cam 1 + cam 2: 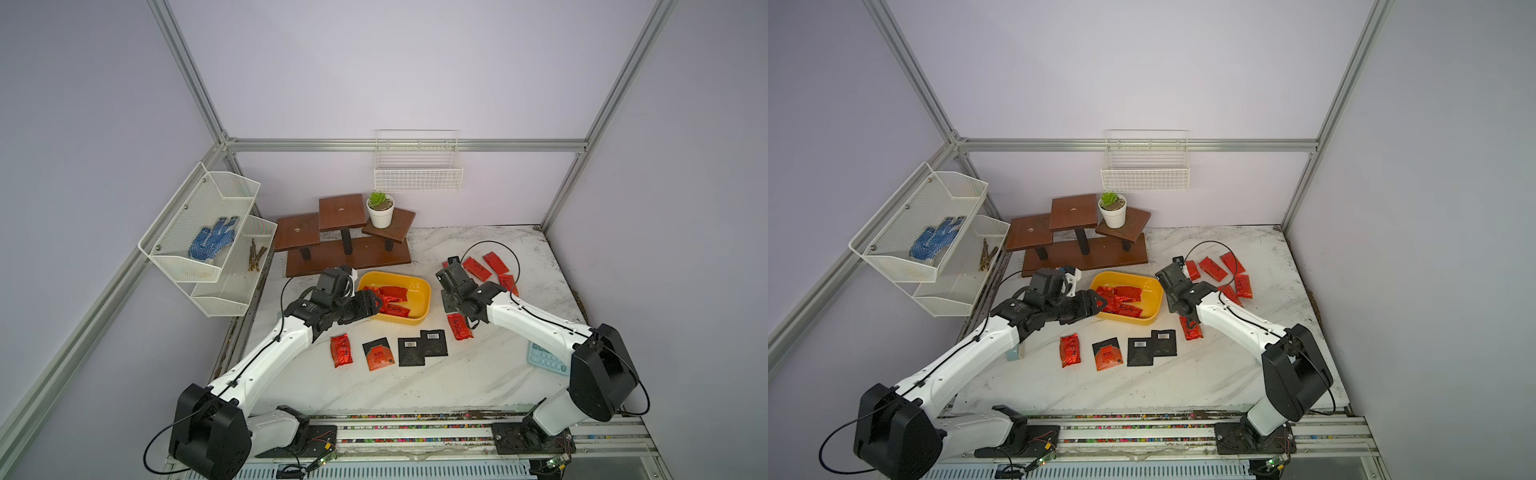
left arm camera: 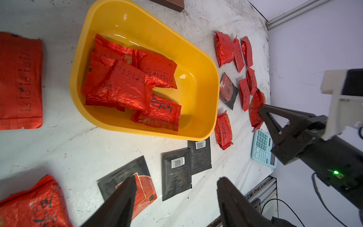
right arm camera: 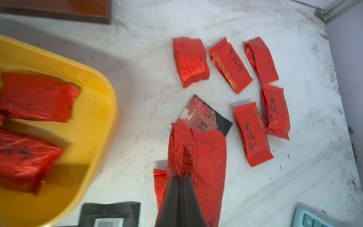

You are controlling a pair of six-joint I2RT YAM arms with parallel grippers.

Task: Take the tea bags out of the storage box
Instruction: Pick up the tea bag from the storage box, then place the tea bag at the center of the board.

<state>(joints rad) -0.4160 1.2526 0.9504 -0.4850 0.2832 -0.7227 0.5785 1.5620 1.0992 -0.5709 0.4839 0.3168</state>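
The bare tabletop (image 1: 485,328) (image 3: 239,185) beside the nearest red pouch lies below my right gripper, so my right gripper will next lower toward the calculator's side and release the tea bag.
The yellow storage box (image 1: 420,300) sits mid-table with several red foil tea bags (image 2: 125,84) piled at its left end. My left gripper (image 2: 176,179) hovers at the box's left rim, open and empty. My right gripper (image 3: 181,177) is off the box's right end, shut on a crinkled red tea bag (image 3: 208,157) held above the table. Below it lie several red pouches (image 3: 229,64) and a black sachet (image 3: 224,123). In front of the box lie a red pouch (image 1: 341,350), an orange-faced sachet (image 1: 377,353), two barcode sachets (image 1: 411,351) and another red pouch (image 1: 459,326).
A pale blue calculator (image 1: 544,359) lies front right, partly under my right arm. A brown stepped stand (image 1: 345,237) with a potted plant (image 1: 380,210) stands behind the box. A wire basket (image 1: 417,166) hangs on the back wall. A mesh shelf (image 1: 212,232) is at left.
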